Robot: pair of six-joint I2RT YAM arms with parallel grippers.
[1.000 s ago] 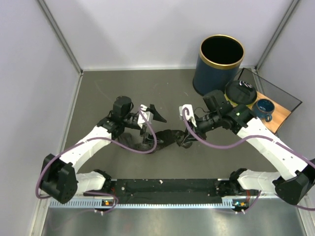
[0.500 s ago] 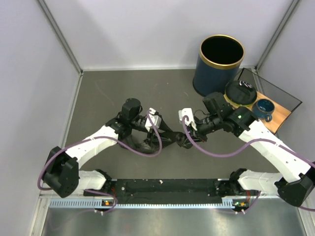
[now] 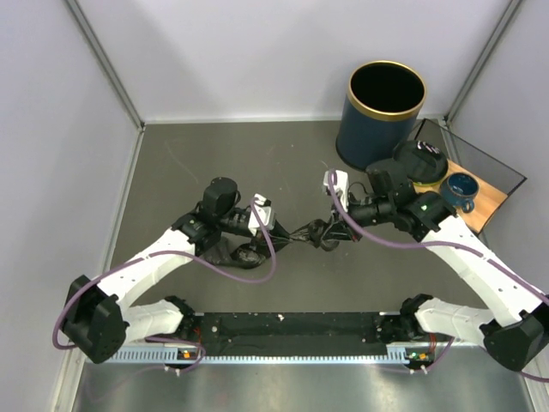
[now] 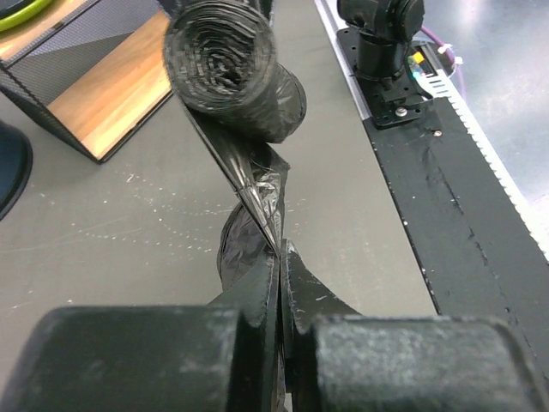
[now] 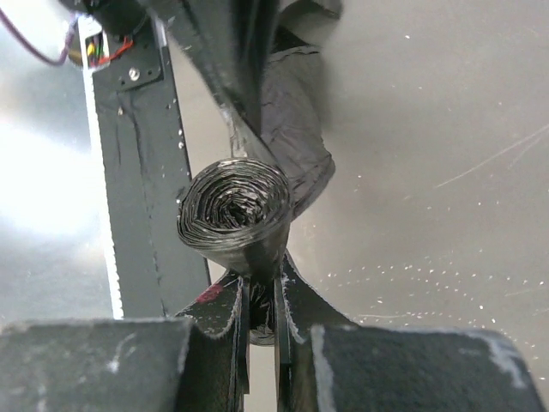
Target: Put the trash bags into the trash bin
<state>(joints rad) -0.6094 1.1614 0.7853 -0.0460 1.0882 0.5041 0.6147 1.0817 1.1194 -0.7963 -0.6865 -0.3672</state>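
The roll (image 3: pixel 316 233) needs to be released in the open front of the rack's low wooden shelf, so next I need to pull my right gripper to the right in the top view, into that open front.
The trash bags (image 3: pixel 243 253) are thin black film, crumpled on the table under my left arm, with a strip (image 3: pixel 300 232) stretched taut toward a small black roll (image 3: pixel 316 233). My left gripper (image 3: pixel 290 234) is shut on that strip. In the left wrist view the film (image 4: pixel 250 184) runs from my left gripper (image 4: pixel 280 257) up to the roll (image 4: pixel 227 60). My right gripper (image 3: pixel 324 232) is shut on the roll; in the right wrist view the roll (image 5: pixel 236 210) sits just above my right gripper (image 5: pixel 262 287), film (image 5: pixel 296 129) trailing beyond. The navy trash bin (image 3: pixel 369 133) stands upright at the back right, apart from both grippers.
A black round lid (image 3: pixel 420 160), a blue cup (image 3: pixel 461 190) and a wooden tray (image 3: pixel 483 204) in a dark mesh rack (image 3: pixel 489 163) sit right of the bin. The arms' black base rail (image 3: pixel 292 326) runs along the near edge. Walls close in left, back and right.
My left gripper went from open to shut on the film. The right gripper carried the roll slightly up and right, and the strip between the two grippers pulled taut.
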